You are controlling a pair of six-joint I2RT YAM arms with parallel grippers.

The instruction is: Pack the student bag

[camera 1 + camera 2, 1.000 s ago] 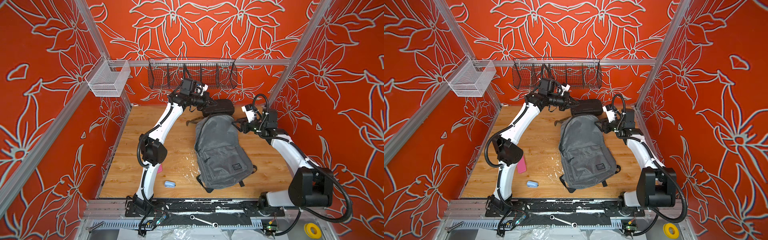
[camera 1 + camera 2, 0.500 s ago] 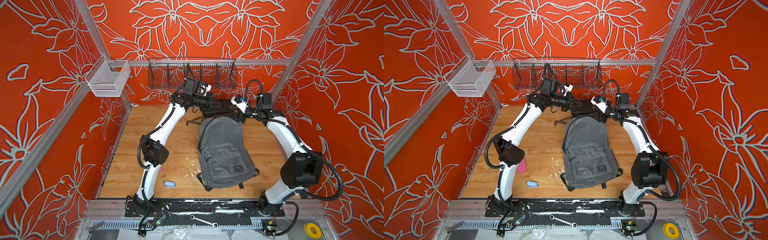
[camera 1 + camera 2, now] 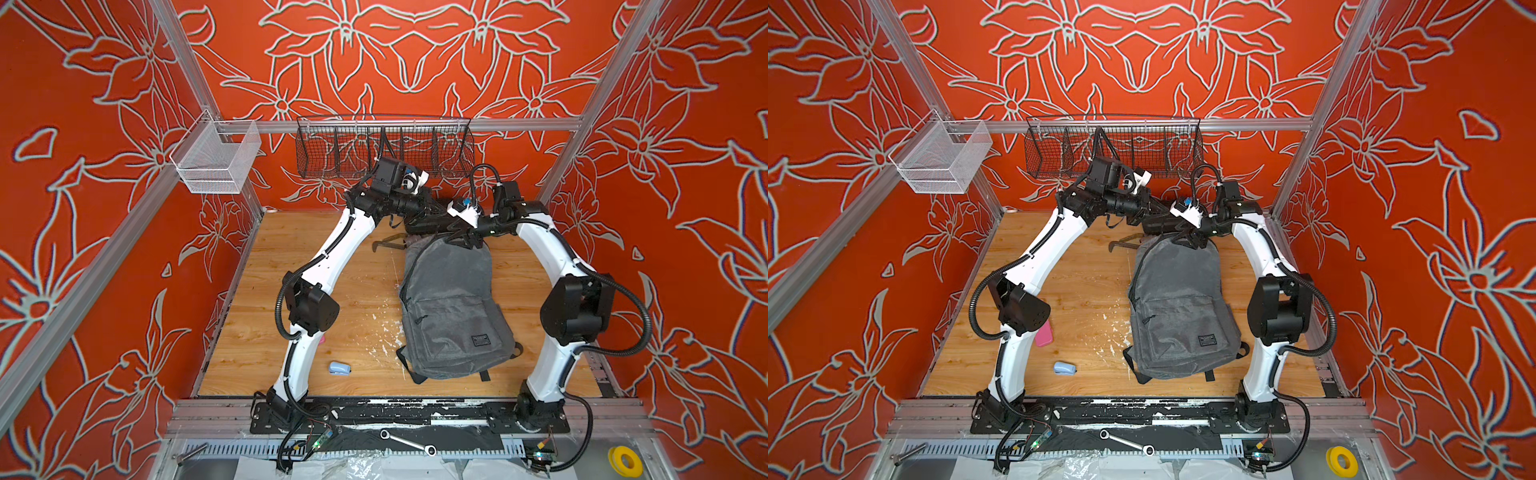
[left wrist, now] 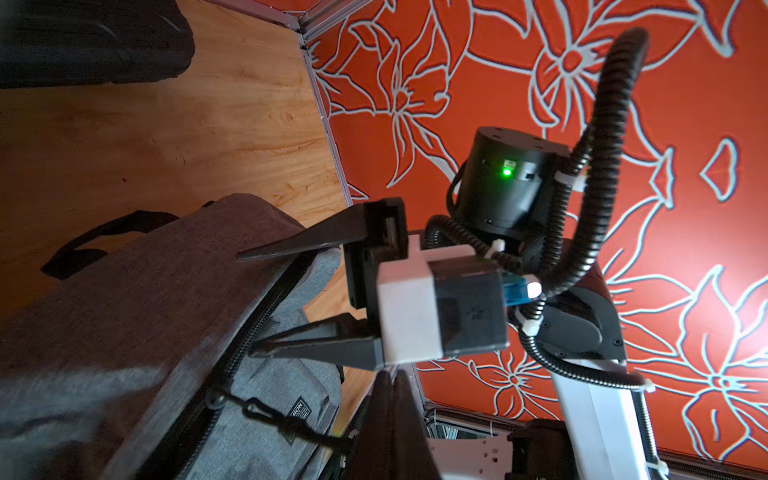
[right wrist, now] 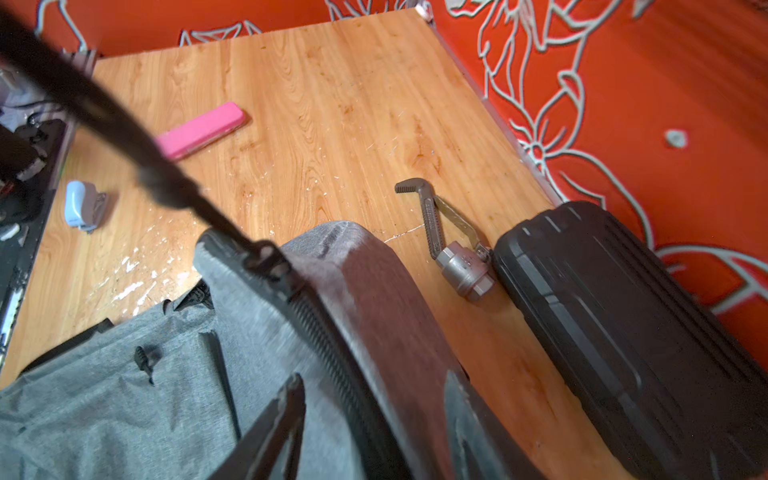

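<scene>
My left gripper should next move down and back, its tight cord pulling the slider toward the zipper's near end (image 3: pixel 403 296), below and back from it, then release.
The grey student bag (image 3: pixel 449 299) (image 3: pixel 1179 299) lies face up on the wooden table, its top end raised toward the back wall. My left gripper (image 4: pixel 388 372) (image 3: pixel 432 206) is shut on the black zipper pull cord (image 4: pixel 270 419) (image 5: pixel 166 187), which runs taut to the slider (image 5: pixel 270 262). Open, my right gripper (image 5: pixel 374 378) (image 4: pixel 245 305) (image 3: pixel 465 239) straddles the bag's top edge (image 5: pixel 353 316), with the zipper track between its fingers. The zipper looks closed along the stretch in view.
A black ribbed case (image 5: pixel 623 332) (image 3: pixel 428 222) lies behind the bag, a metal lever valve (image 5: pixel 457 266) beside it. A pink case (image 5: pixel 199 129) and small blue object (image 3: pixel 340 368) lie left. Wire baskets (image 3: pixel 384 145) (image 3: pixel 216 162) hang on the walls.
My right arm swung from the bag's right side to its top edge, and its jaws narrowed. The bag's top shifted right and slightly toward the front. The left gripper stayed shut near the case.
</scene>
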